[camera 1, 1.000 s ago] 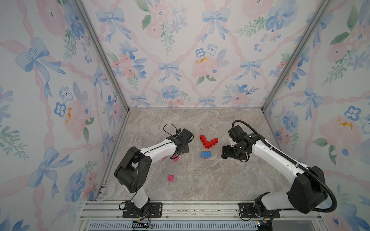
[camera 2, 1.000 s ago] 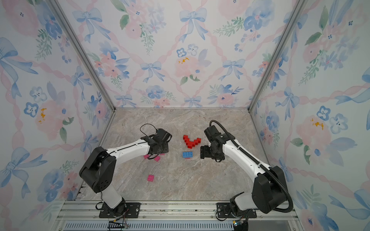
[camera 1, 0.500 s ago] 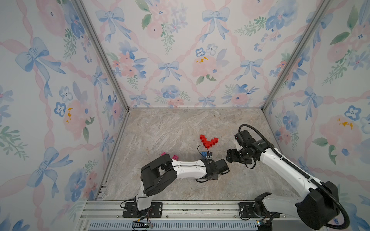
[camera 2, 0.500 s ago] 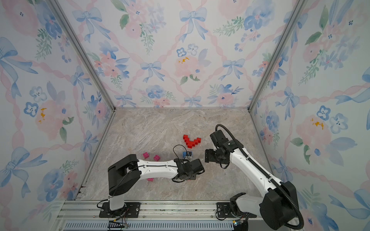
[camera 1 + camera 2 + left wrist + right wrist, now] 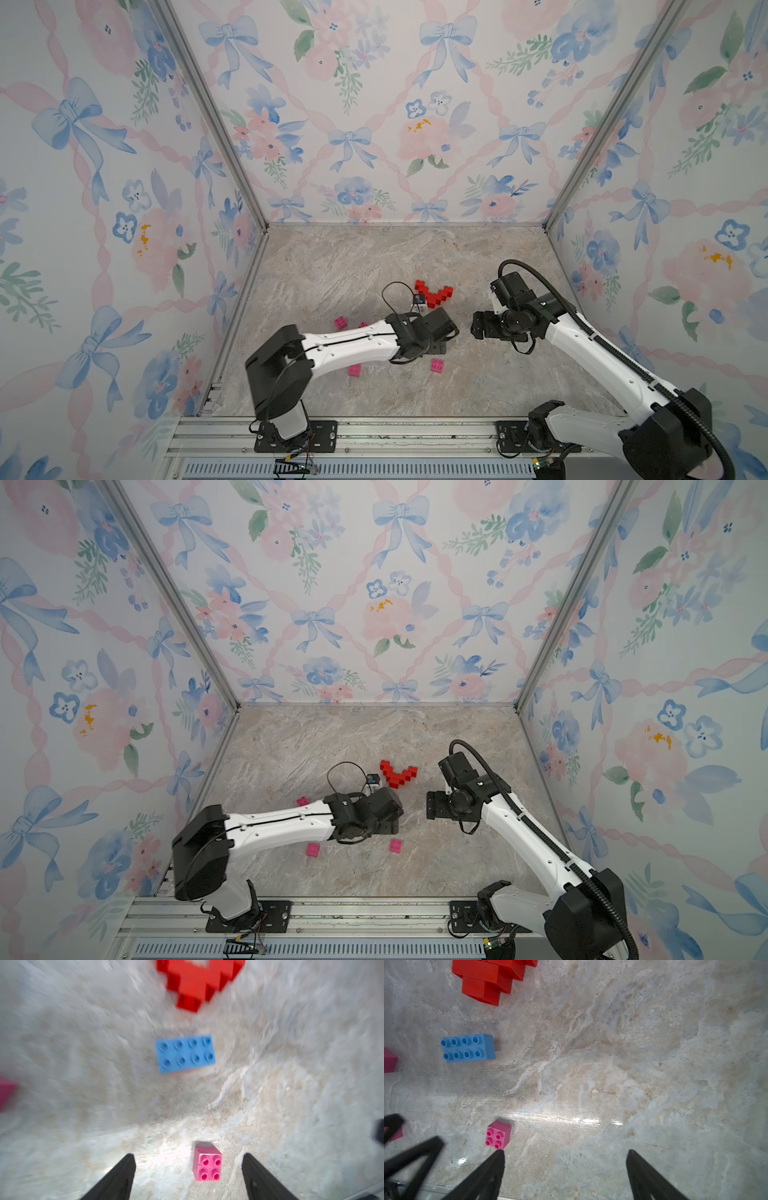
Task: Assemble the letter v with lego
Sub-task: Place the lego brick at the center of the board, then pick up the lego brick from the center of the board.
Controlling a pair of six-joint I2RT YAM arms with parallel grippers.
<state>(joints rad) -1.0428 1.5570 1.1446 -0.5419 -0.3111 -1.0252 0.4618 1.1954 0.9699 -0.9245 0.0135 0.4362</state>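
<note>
My left gripper is open and should move away from the red V and down, to close around the paired pink brick farther from the V, because that brick lies loose.
Red lego bricks [image 5: 434, 293] stand joined in a V shape at mid-table, in both top views [image 5: 398, 773]. The blue brick [image 5: 185, 1054] lies flat just in front of the V; my left arm covers it in both top views. My left gripper [image 5: 437, 352] is open and points down, and a pink square brick [image 5: 207, 1164] sits loose on the table between its fingers, nearer one of them. My right gripper [image 5: 478, 326] is open and empty, to the right of that pink brick [image 5: 498, 1134], with bare table between its fingers [image 5: 496, 1167].
Three more pink bricks lie to the left: two side by side [image 5: 340, 322] [image 5: 363, 325] and one nearer the front [image 5: 354, 370]. The left arm's forearm [image 5: 353, 338] stretches across the front left. Patterned walls close in three sides, and a metal rail [image 5: 374, 428] runs along the front.
My left arm swung from the left pink bricks to the front centre, its jaws opened, and a pink brick now lies between them. My right gripper drew back slightly to the right.
</note>
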